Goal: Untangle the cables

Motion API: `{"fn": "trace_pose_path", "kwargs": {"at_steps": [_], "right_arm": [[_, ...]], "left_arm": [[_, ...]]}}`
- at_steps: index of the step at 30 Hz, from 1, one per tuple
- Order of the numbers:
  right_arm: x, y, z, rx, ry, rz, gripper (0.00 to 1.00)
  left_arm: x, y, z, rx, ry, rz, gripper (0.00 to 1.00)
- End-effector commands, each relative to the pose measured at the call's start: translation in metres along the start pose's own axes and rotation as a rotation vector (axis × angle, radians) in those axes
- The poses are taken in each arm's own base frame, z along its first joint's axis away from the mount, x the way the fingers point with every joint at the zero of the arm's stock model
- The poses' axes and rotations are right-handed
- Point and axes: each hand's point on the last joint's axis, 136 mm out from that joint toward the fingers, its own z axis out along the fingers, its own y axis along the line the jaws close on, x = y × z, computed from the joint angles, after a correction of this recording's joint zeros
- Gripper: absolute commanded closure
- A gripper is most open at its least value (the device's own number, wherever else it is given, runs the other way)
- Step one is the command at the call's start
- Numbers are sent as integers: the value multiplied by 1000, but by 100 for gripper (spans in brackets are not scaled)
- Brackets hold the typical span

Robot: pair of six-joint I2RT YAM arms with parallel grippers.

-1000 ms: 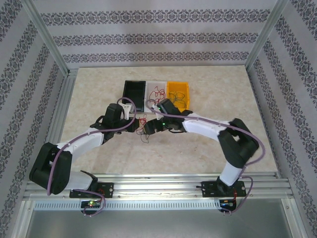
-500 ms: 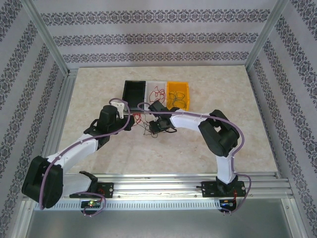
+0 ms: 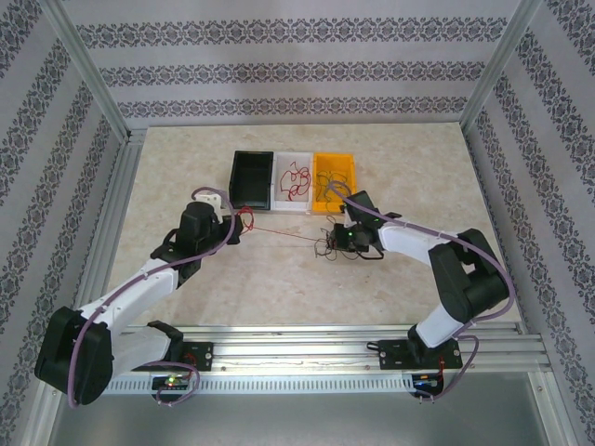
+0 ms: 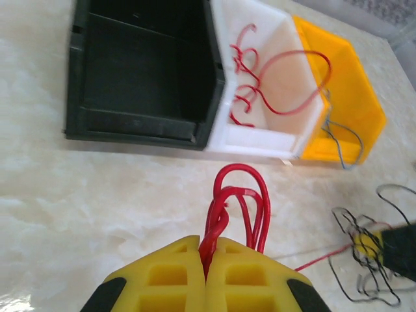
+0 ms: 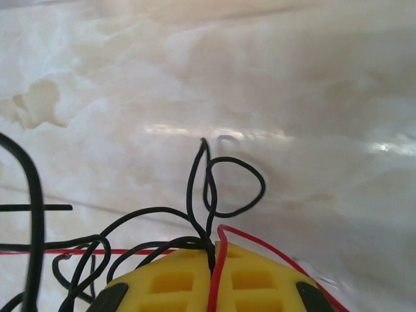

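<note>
I will next pull my left gripper away from the bundle, swing it outward over the white bin holding red cables and release the loop.
My left gripper (image 3: 242, 221) (image 4: 208, 246) is shut on a looped red cable (image 4: 237, 195). From it a thin red strand (image 3: 279, 234) runs taut across the table to the tangled bundle of black cables (image 3: 327, 249) (image 4: 364, 273). My right gripper (image 3: 340, 240) (image 5: 214, 250) is shut on that bundle, pinching black wires and one red wire (image 5: 220, 266) between its yellow pads. A black loop (image 5: 227, 182) sticks out ahead of the right fingertips. The rest of the bundle spreads to the left in the right wrist view.
Three bins stand side by side at the back: a black one (image 3: 252, 177) (image 4: 136, 71), a white one (image 3: 296, 190) (image 4: 289, 140) holding red cables, and an orange one (image 3: 335, 165) (image 4: 354, 97) holding dark cables. The marble tabletop (image 3: 279, 288) lies in front.
The two grippers have drawn apart: the left went left with the red cable, the right went right with the black bundle. The red strand between them is now stretched straight.
</note>
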Motion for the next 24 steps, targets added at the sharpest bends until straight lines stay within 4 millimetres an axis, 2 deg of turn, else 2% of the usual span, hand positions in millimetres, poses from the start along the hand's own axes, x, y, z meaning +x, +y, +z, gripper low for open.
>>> {"fn": "trace_pose_path", "kwargs": {"at_steps": [1, 9, 11, 14, 18, 21, 24], "right_arm": [[33, -65, -2, 226, 91, 132, 100], [34, -65, 0, 235, 107, 137, 99], [33, -65, 0, 233, 104, 139, 99], [32, -62, 1, 211, 100, 137, 98], [32, -59, 4, 191, 108, 135, 98], [30, -56, 5, 182, 106, 131, 98], [27, -53, 3, 167, 92, 124, 97]], "left_arm": [[-56, 50, -23, -212, -264, -136, 100], [-74, 61, -32, -293, -326, -115, 100], [-81, 58, -35, -287, -345, -102, 100], [-88, 27, -26, -139, -309, -38, 100], [-91, -24, -5, 113, -213, 7, 100], [-97, -43, 17, 185, -164, 17, 100], [-103, -57, 48, 201, -119, 45, 100]]}}
